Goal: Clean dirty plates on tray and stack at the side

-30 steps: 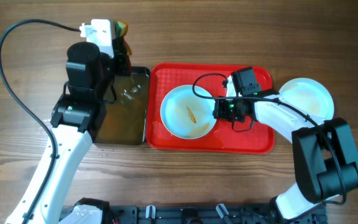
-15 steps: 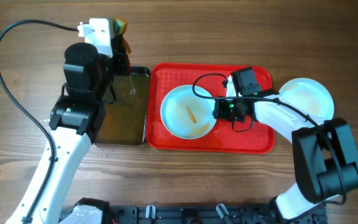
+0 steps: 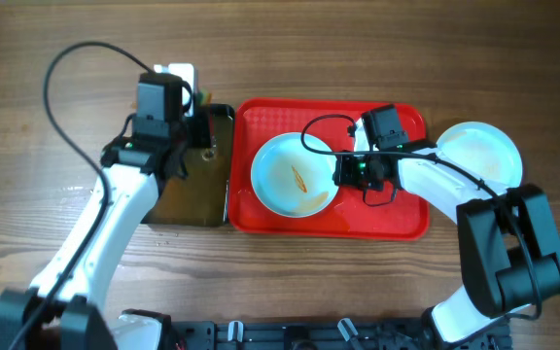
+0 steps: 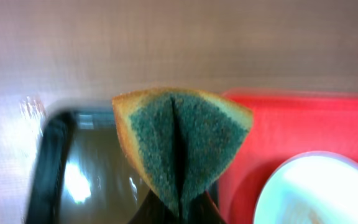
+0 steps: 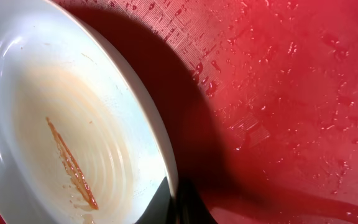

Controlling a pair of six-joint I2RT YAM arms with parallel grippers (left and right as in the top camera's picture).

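My left gripper needs to move down onto the plate to wipe off the sauce streak, then down into the tub's brownish water (image 4: 101,168) to release the sponge (image 4: 182,143).
A pale plate (image 3: 295,175) with an orange-brown sauce streak lies on the left half of the red tray (image 3: 406,222). My right gripper (image 3: 342,173) is shut on its right rim. The right wrist view shows the jaws (image 5: 178,200) pinching the rim of the plate (image 5: 55,124) over the wet tray floor (image 5: 291,93). A second plate (image 3: 479,151) sits on the table right of the tray. No third plate shows. My left gripper (image 3: 200,115) is shut on a folded yellow-and-green sponge (image 4: 182,143) and holds it above the black tub's far right corner.
The black tub (image 3: 197,185) of brownish water sits against the tray's left side; it also shows in the left wrist view (image 4: 55,162). A black cable (image 3: 56,68) loops over the table at the left. The right arm's cable arcs over the tray.
My left arm has moved down, bringing the sponge lower over the tub's far right corner. The right gripper and the plate have not moved.
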